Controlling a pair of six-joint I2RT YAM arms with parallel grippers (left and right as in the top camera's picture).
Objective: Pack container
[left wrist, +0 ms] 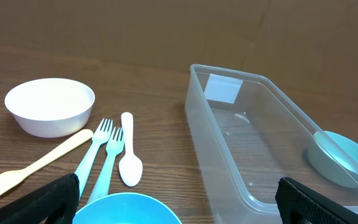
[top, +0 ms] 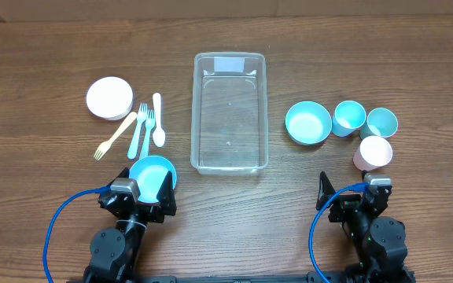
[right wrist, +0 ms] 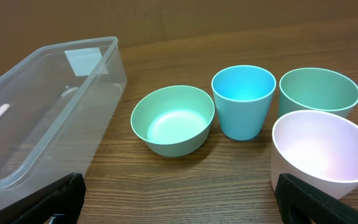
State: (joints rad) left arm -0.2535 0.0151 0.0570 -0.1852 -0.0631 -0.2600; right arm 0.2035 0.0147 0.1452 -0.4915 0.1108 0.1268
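The blue cup's opening faces up, so my right gripper will next move outward, tilt down, and lower onto the blue cup's rim (top: 335,118) (right wrist: 214,89) beside the teal bowl.
The clear plastic container (top: 229,112) stands empty at the middle of the table; it also shows in the left wrist view (left wrist: 260,149) and the right wrist view (right wrist: 42,124). Left of it lie a white bowl (top: 109,97), a cream fork (top: 115,136), two light blue forks (top: 139,127) and a white spoon (top: 158,119). A blue bowl (top: 152,174) sits just in front of my open left gripper (top: 142,196). Right of the container are a teal bowl (top: 307,123), a blue cup (top: 349,118), a green cup (top: 381,123) and a pink cup (top: 375,152). My right gripper (top: 351,194) is open and empty.
The wooden table (top: 46,63) runs to a far edge at the top. Both arm bases and blue cables (top: 53,228) sit at the near edge.
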